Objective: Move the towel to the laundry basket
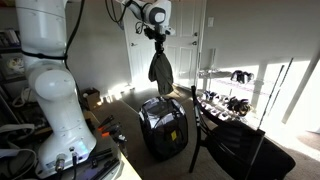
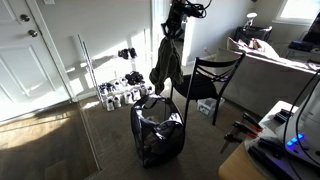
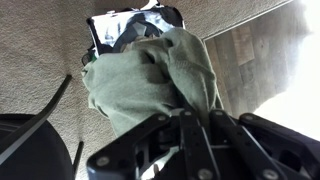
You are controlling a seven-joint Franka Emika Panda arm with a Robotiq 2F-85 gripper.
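My gripper needs to stay still high above the basket's open top point(image 1: 161, 109) next, open its fingers and let go of the towel point(image 1: 160, 68), because the towel's lower end already hangs over the basket.
A grey-green towel point(image 1: 160, 68) hangs from my gripper point(image 1: 156, 40) high above a black laundry basket point(image 1: 164, 127) on the carpet. In an exterior view the towel point(image 2: 166, 62) dangles from the gripper point(image 2: 172, 28) with its lower end just over the basket point(image 2: 158, 133). In the wrist view the towel point(image 3: 150, 85) fills the middle, pinched between the shut jaws point(image 3: 185, 112), and the basket's open top point(image 3: 135, 27) shows beyond it.
A black chair point(image 1: 235, 145) stands beside the basket, also seen in an exterior view point(image 2: 210, 85). A shoe rack point(image 2: 125, 92) lines the wall near the white door point(image 2: 35, 55). A couch point(image 2: 280, 65) stands behind the chair.
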